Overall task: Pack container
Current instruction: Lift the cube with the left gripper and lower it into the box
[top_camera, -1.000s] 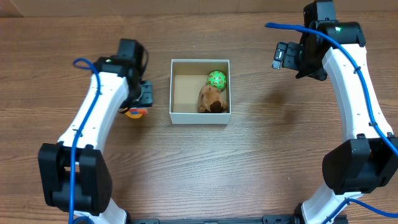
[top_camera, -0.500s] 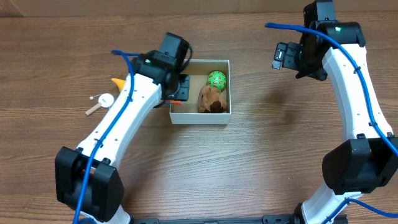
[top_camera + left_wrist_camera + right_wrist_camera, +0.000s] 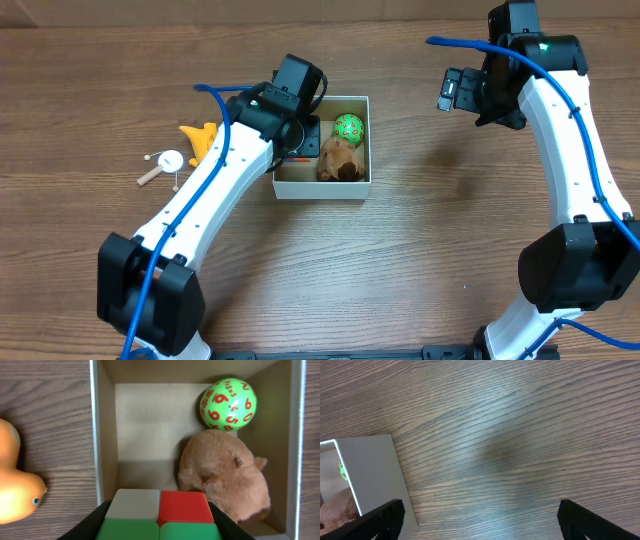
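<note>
The colour cube comes down next and leaves my left gripper in the container's empty part beside the brown plush animal, as bare bottom lies below.
The container is a small white-walled square box with an off-white floor; it also shows in the left wrist view. Inside lie a green ball with red numbers and a brown plush animal. My left gripper is shut on a colour cube with white, red and green faces, above the box's left half. My right gripper is open and empty, above bare table right of the box.
An orange duck-like toy lies on the wooden table left of the box. A small white-and-wood piece lies further left. The left arm reaches from the front left across to the box.
My left gripper carried the cube from the table left of the box to above the box's left half. The orange toy and the small white piece are now uncovered. The right arm is still.
</note>
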Tool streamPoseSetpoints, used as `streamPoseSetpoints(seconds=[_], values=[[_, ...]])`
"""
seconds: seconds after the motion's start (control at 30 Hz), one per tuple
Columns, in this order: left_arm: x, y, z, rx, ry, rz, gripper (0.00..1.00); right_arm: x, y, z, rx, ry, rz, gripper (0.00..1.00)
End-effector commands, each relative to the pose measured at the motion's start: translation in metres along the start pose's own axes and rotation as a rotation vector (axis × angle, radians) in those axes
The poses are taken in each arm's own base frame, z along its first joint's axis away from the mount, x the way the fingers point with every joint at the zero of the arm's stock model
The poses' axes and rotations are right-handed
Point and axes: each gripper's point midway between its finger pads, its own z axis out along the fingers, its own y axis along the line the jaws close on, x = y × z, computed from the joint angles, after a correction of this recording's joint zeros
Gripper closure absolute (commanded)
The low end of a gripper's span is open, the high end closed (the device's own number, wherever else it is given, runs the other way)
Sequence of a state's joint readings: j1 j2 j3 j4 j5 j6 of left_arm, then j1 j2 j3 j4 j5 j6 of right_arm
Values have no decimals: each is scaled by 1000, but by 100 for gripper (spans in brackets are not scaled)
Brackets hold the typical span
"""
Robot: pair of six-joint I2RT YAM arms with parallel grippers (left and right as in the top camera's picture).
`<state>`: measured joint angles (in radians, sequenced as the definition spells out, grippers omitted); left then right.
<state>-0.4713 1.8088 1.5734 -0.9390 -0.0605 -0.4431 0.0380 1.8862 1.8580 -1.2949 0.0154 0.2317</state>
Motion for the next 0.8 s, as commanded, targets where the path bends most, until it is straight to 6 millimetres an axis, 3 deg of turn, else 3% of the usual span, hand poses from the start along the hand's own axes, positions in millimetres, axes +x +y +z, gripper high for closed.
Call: streamPoseSetpoints(seconds=[0.0,0.47,0.77], values=[[8,-12,24,-5,48,-11,61,-6,-2,-13,-2,-42,10,0],[31,-4,64,-70,161,-20,59,-6,-2,-13,-2,-42,10,0],[37,-2,62,-79,188,-10,38,-6,-2,-13,-2,-42,10,0]])
